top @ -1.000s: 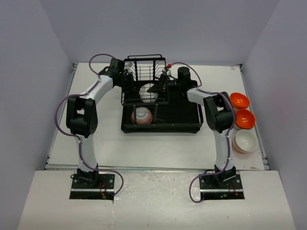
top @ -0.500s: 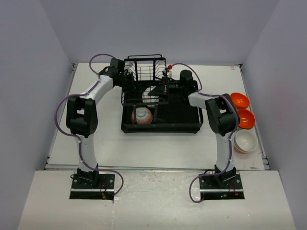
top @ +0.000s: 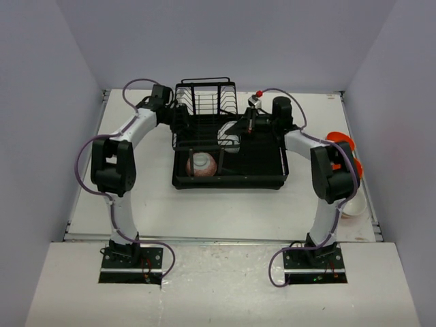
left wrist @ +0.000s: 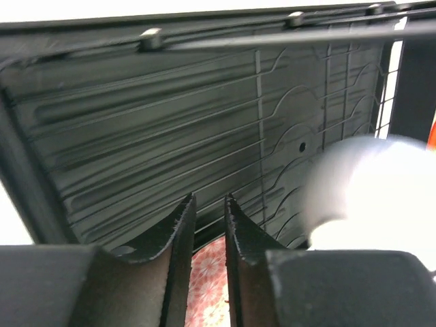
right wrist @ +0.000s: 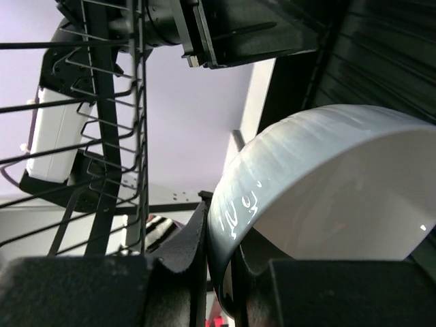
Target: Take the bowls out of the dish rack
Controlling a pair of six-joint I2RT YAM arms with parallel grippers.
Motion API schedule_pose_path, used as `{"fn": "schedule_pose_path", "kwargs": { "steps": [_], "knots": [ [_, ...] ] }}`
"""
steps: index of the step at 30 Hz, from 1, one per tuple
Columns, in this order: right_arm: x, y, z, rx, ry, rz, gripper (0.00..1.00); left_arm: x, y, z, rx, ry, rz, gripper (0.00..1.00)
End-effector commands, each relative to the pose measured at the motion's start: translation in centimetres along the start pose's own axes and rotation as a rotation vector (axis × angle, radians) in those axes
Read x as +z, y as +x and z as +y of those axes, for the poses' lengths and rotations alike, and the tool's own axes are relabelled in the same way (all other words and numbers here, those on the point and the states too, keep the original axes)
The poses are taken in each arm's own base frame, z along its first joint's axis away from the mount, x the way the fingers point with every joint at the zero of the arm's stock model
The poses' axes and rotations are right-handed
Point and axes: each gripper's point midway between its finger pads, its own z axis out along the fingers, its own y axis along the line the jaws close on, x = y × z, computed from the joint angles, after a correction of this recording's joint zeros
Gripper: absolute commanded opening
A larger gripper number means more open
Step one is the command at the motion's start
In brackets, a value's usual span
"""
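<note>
The white bowl goes to the right in the top view and down with my right gripper next, for release on the bare tabletop beside the rack.
The black dish rack (top: 262, 178) stands mid-table, its upright wire section (top: 204, 99) at the far end. A pink patterned bowl (top: 201, 164) lies in its near left part. My right gripper (top: 239, 132) is shut on the rim of a white bowl (top: 230, 140) held above the rack floor; the right wrist view shows that rim (right wrist: 228, 204) pinched between the fingers. My left gripper (top: 184, 120) hangs at the rack's far left side, open a narrow gap (left wrist: 209, 199) on nothing, with the pink bowl (left wrist: 208, 279) below it.
Two orange bowls (top: 339, 138) and a white bowl (top: 356, 206) sit at the table's right edge, largely hidden behind my right arm. The rack's wire uprights (right wrist: 102, 136) stand close to the held bowl. Grey walls enclose three sides of the table.
My right gripper closed on the white bowl and carried it rightward out of the wire section. The right elbow swung over the orange bowls. The left jaws parted slightly.
</note>
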Motion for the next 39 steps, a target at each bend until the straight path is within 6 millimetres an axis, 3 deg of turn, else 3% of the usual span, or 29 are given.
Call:
{"fn": "schedule_pose_path", "kwargs": {
  "steps": [1,4,5,7,8,11,13,15,16,17,22,23,24,27,29,30,34,39],
  "knots": [
    [-2.9,-1.4,3.9,-0.152,0.049,-0.033,0.00,-2.9,-1.4,-1.3,0.050,0.046,-0.075,0.26],
    [-4.9,-2.6,3.2,-0.163,0.190,-0.076,0.00,-3.6,-1.6,-0.6,0.044,0.037,-0.093,0.30],
    [-5.6,-2.0,2.3,-0.141,0.247,-0.060,0.00,-3.9,-1.7,-0.4,0.045,0.036,-0.099,0.31],
    [-7.4,-3.5,2.6,-0.168,0.335,-0.123,0.00,-4.4,-2.0,-0.1,0.045,0.032,-0.111,0.32],
    [-8.3,-3.1,2.0,-0.158,0.381,-0.113,0.00,-4.6,-2.0,0.0,0.048,0.033,-0.113,0.33],
    [-11.1,-4.3,1.9,-0.170,0.522,-0.178,0.00,-5.1,-2.1,0.2,0.044,0.038,-0.118,0.33],
    [-13.9,-5.0,0.8,-0.144,0.653,-0.239,0.00,-5.3,-2.2,0.2,0.046,0.045,-0.122,0.33],
    [-16.0,-6.2,1.0,-0.161,0.738,-0.295,0.00,-5.5,-2.0,0.0,0.048,0.052,-0.119,0.33],
    [-17.9,-6.4,-0.1,-0.152,0.861,-0.323,0.00,-5.6,-1.9,-0.1,0.049,0.055,-0.118,0.33],
    [-18.8,-7.4,0.5,-0.174,0.898,-0.353,0.00,-5.6,-1.8,-0.1,0.049,0.056,-0.118,0.33],
    [-24.6,-9.6,-1.0,-0.136,1.160,-0.430,0.00,-6.1,-1.7,-0.2,0.053,0.051,-0.129,0.32],
    [-25.3,-10.5,-0.4,-0.154,1.197,-0.460,0.00,-6.1,-1.6,-0.2,0.051,0.050,-0.127,0.32],
    [-27.1,-11.1,-2.0,-0.103,1.244,-0.472,0.00,-6.2,-1.6,-0.3,0.052,0.053,-0.129,0.32],
    [-28.6,-11.9,-2.9,-0.075,1.307,-0.493,0.00,-6.2,-1.4,-0.2,0.049,0.053,-0.125,0.31],
    [-28.6,-12.2,-5.3,-0.037,1.342,-0.464,0.00,-6.2,-1.2,-0.2,0.045,0.051,-0.121,0.31],
    [-28.8,-12.3,-5.2,-0.038,1.347,-0.472,0.00,-6.3,-1.2,-0.2,0.045,0.051,-0.123,0.31],
    [-28.8,-13.0,-7.8,-0.014,1.378,-0.467,0.00,-6.4,-1.2,0.0,0.042,0.033,-0.132,0.29],
    [-28.5,-12.3,-10.0,-0.001,1.431,-0.426,0.00,-6.2,-1.3,0.2,0.037,0.033,-0.123,0.27]
  ]
}}
